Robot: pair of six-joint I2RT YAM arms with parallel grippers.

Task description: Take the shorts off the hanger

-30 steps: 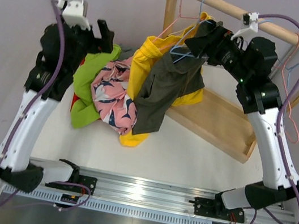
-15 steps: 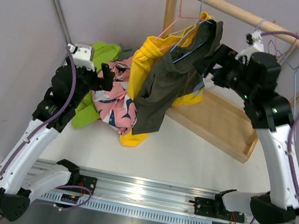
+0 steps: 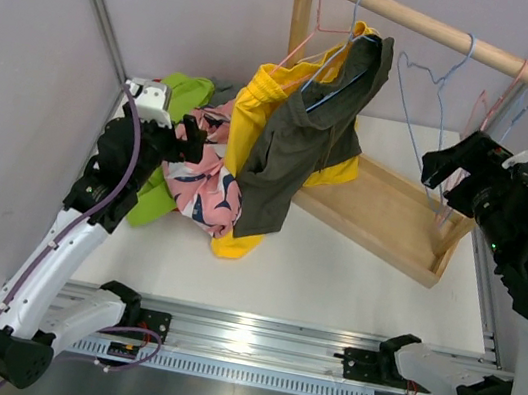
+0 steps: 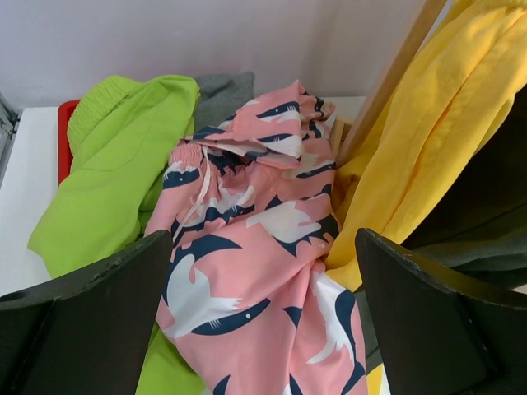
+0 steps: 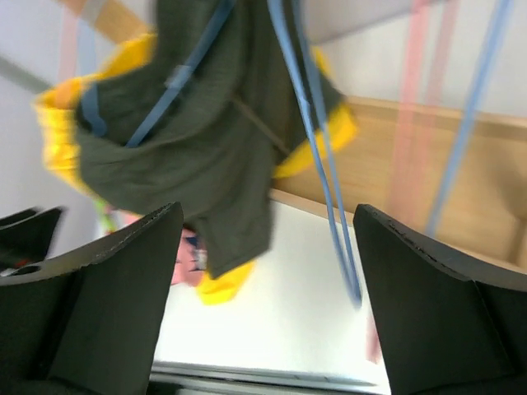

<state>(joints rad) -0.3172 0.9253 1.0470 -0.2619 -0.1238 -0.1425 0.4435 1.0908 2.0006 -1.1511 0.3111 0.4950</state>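
My right gripper should next reach across to its left in the top view and close on the olive shorts' blue hanger arm where the waistband leaves it bare.
The dark olive shorts [image 3: 304, 138] hang from a blue hanger [image 3: 340, 60] on the wooden rail [image 3: 444, 30]. Behind them the yellow shorts [image 3: 257, 105] hang on a pink hanger [image 3: 320, 14]. The pink shark-print shorts [image 3: 202, 175], lime green shorts [image 3: 164, 140] and grey shorts [image 3: 223, 94] lie heaped on the table at the left. My left gripper [image 3: 195, 139] hovers open just over the pink shark-print shorts [image 4: 247, 247], holding nothing. My right gripper [image 3: 443, 167] is open and empty at the right, well clear of the olive shorts [image 5: 189, 140].
An empty blue hanger [image 3: 435, 84] dangles mid-rail, and it crosses the right wrist view as the blue hanger [image 5: 317, 164]. More pink and blue hangers [image 3: 509, 97] hang at the rail's right end. The rack's wooden base [image 3: 383, 212] lies beneath. Something red [image 4: 66, 123] shows under the green shorts.
My right arm has pulled back to the right, away from the olive shorts and the rail. My left arm dropped from high up to beside the pink shorts, then held.
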